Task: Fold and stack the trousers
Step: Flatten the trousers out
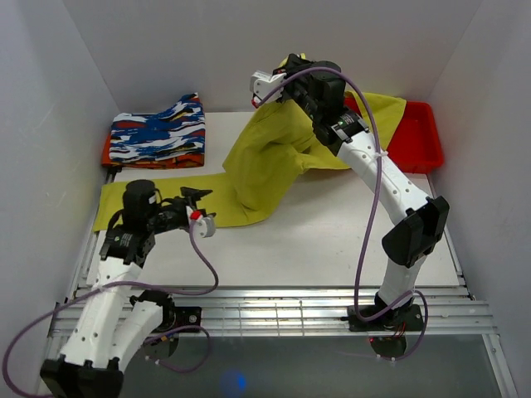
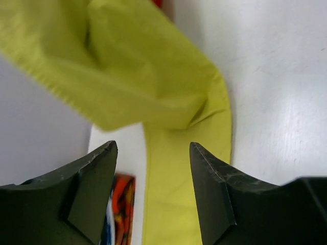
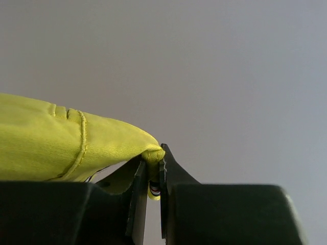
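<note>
I need to move the fold back and down with my right gripper and let it go on the bare tabletop in front of the red bin, since that spot is below and back.
The yellow-green trousers hang from my right gripper, raised at the back of the table. From there they drape down to the tabletop, and one leg lies flat toward the left edge. In the right wrist view the right gripper is shut on a folded edge of the trousers, with a bit of striped band showing between the jaws. My left gripper hovers low over the flat leg at the left. It stands open with nothing between its fingers, and the trousers lie below and ahead of it.
A folded blue, white, black and orange patterned garment lies at the back left, and its edge shows beside the left fingers. A red bin sits at the back right, partly under the trousers. White walls enclose the table on three sides.
</note>
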You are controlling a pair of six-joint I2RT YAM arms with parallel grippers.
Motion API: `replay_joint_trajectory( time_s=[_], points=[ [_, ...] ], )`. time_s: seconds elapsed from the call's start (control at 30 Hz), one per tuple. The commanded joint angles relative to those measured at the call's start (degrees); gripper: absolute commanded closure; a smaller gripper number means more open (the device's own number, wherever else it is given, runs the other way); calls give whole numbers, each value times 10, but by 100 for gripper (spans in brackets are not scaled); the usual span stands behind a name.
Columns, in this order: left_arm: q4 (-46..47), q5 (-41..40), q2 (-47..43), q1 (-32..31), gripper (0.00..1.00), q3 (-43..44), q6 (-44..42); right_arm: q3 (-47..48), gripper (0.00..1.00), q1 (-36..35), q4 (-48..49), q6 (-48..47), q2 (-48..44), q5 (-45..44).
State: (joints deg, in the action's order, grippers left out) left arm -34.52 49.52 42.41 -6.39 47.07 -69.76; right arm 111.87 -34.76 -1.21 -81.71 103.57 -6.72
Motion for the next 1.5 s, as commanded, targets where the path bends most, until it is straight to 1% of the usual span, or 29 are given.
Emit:
replay_joint_trajectory(
  time_s=[0.0, 0.03, 0.07, 0.17, 0.3, 0.33, 0.4, 0.43, 0.47, 0.5, 0.57, 0.67, 0.7, 0.73, 0.8, 0.83, 0.9, 0.93, 1.0, 1.03, 1.07, 1.1, 1.13, 1.17, 1.2, 1.3, 1.4, 1.43, 1.47],
  points=[
    [127, -202, 104, -138, 32, -2, 60, 33, 92, -2, 46, 26, -28, -17],
    [131, -234, 133, -171, 32, 16, 80, 26, 92, -2, 55, 26, -35, -20],
    [131, -231, 184, -175, 33, 60, 138, 20, 92, -2, 55, 25, -39, -23],
    [132, -203, 223, -171, 34, 95, 199, 8, 92, -1, 31, 25, -64, -24],
    [152, -143, 189, -95, 34, 56, 251, -55, 92, 8, -59, 23, -157, -24],
    [139, -126, 180, -41, 34, 54, 260, -107, 92, 21, -75, 23, -211, -21],
    [126, -90, 176, 11, 34, 52, 274, -168, 92, 36, -122, 16, -269, -15],
    [115, -84, 176, 49, 34, 53, 286, -201, 92, 53, -135, 5, -328, -11],
    [110, -77, 177, 62, 34, 53, 287, -263, 92, 63, -143, 2, -359, -10],
    [106, -67, 179, 87, 34, 55, 289, -289, 92, 79, -167, -1, -411, -11],
    [113, -65, 189, 90, 34, 60, 315, -363, 92, 91, -181, -14, -466, -18],
    [113, -16, 236, 87, 30, 104, 353, -416, 92, 97, -266, -17, -570, -51],
    [115, -17, 252, 78, 29, 118, 365, -457, 92, 97, -298, -17, -597, -63],
    [120, -53, 267, 36, 29, 132, 373, -483, 92, 97, -342, -18, -653, -77],
    [125, -94, 313, -3, 26, 166, 372, -551, 92, 97, -391, -16, -708, -96],
    [145, -120, 325, -33, 26, 173, 373, -570, 92, 97, -445, -10, -756, -95],
    [167, -137, 368, -65, 26, 195, 402, -613, 92, 97, -492, 7, -793, -100],
    [162, -143, 389, -75, 26, 209, 412, -659, 92, 96, -504, 9, -822, -104],
    [136, -145, 448, -90, 27, 256, 441, -698, 85, 97, -535, 3, -837, -102],
    [132, -144, 463, -94, 28, 267, 449, -701, 79, 97, -535, 3, -834, -101],
    [132, -144, 475, -97, 28, 273, 457, -698, 69, 97, -543, 7, -828, -90],
    [143, -143, 482, -103, 28, 276, 474, -689, 40, 97, -551, 19, -810, -81],
    [149, -142, 492, -106, 28, 277, 483, -677, 27, 97, -565, 24, -799, -69],
    [154, -146, 497, -109, 28, 280, 491, -646, 4, 97, -590, 30, -786, -52],
    [165, -150, 502, -118, 28, 289, 498, -635, 10, 97, -592, 37, -767, -51],
    [170, -189, 543, -150, 27, 327, 507, -592, 10, 97, -586, 54, -739, -48],
    [134, -201, 643, -166, 28, 454, 546, -528, 10, 97, -570, 100, -698, -30],
    [126, -196, 673, -166, 28, 531, 567, -513, 10, 97, -561, 111, -687, -31],
    [121, -189, 726, -168, 29, 567, 614, -501, 10, 96, -550, 138, -676, -36]
  ],
)
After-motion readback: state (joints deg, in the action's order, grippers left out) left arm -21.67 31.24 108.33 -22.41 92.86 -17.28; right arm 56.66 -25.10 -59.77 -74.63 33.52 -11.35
